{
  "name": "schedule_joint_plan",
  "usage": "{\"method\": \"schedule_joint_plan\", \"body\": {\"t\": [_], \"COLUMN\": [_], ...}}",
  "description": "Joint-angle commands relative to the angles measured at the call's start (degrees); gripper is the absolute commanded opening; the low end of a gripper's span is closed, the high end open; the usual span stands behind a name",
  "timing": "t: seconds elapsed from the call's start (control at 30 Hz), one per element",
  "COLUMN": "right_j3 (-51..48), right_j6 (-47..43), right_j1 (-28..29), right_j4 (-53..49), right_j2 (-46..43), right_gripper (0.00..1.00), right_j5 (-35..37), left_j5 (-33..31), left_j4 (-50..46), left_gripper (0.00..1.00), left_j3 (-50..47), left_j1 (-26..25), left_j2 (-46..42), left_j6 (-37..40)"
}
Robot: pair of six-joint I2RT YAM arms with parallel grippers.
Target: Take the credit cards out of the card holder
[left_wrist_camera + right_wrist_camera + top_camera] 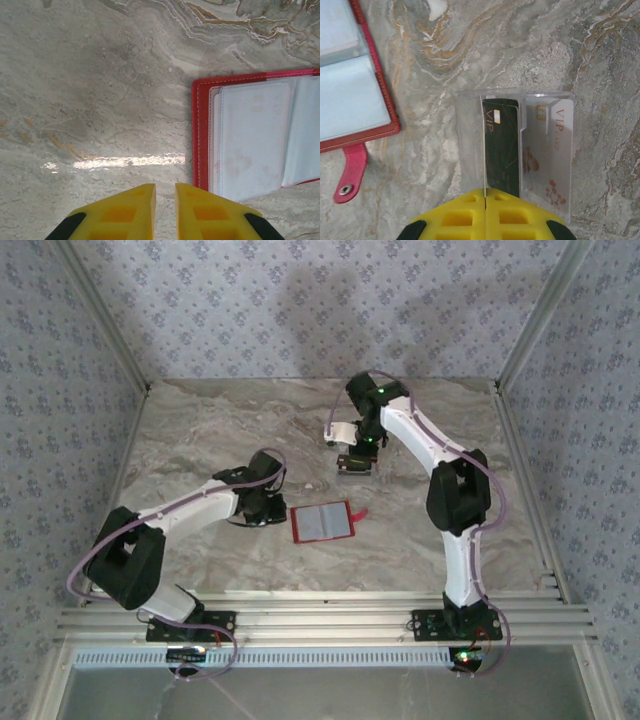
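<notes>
My right gripper will lower the thin card into the compartment of the clear box that holds the black credit card (501,145), because that compartment still has room.
The red card holder (324,523) lies open on the marble table, pale pockets up, with its red tab (350,172) at one side. My left gripper (165,187) hovers just left of the holder's red edge (200,135); its yellow fingers stand slightly open with nothing between them. My right gripper (485,191) is beyond the holder and is shut on a thin card (484,145) seen edge-on. Under it lie a black credit card (501,145) and a whitish VIP credit card (547,150).
A faint clear rectangular outline (467,140) surrounds the two lying cards. Metal rails (320,615) run along the near table edge, and patterned walls close in the back and sides. Bare marble (200,430) stretches to the left of the holder.
</notes>
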Motion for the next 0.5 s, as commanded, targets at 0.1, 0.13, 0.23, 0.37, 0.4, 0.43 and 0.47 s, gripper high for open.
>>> {"method": "schedule_joint_plan", "body": {"t": [0.1,0.13,0.23,0.37,0.4,0.43,0.47], "right_j3": [5.5,5.9,7.0,7.3,7.2,7.2,7.2], "right_j6": [-12.6,-12.8,-13.2,-13.3,-13.3,-13.3,-13.3], "right_j1": [-1.1,-1.2,-1.7,-2.1,-2.1,-2.2,-2.2], "right_j4": [-4.3,-4.4,-5.1,-5.4,-5.4,-5.4,-5.4], "right_j2": [4.0,4.5,5.9,7.0,7.3,7.5,7.7], "right_gripper": [0.0,0.0,0.0,0.0,0.0,0.0,0.0], "right_j5": [4.5,4.6,4.6,3.9,3.6,3.4,3.1], "left_j5": [-0.4,-0.4,-0.3,-0.2,-0.1,0.0,0.2], "left_j4": [-0.7,-0.6,-0.6,-0.6,-0.5,-0.5,-0.5], "left_gripper": [0.19,0.19,0.19,0.19,0.19,0.19,0.19], "left_j3": [-0.5,-0.5,-0.4,-0.2,0.0,0.1,0.2], "left_j1": [1.0,1.2,1.5,1.9,2.0,2.1,2.1], "left_j2": [-1.6,-1.5,-1.1,-0.7,-0.5,-0.3,-0.1], "left_j6": [-0.6,-0.7,-0.6,-0.6,-0.6,-0.6,-0.6]}}
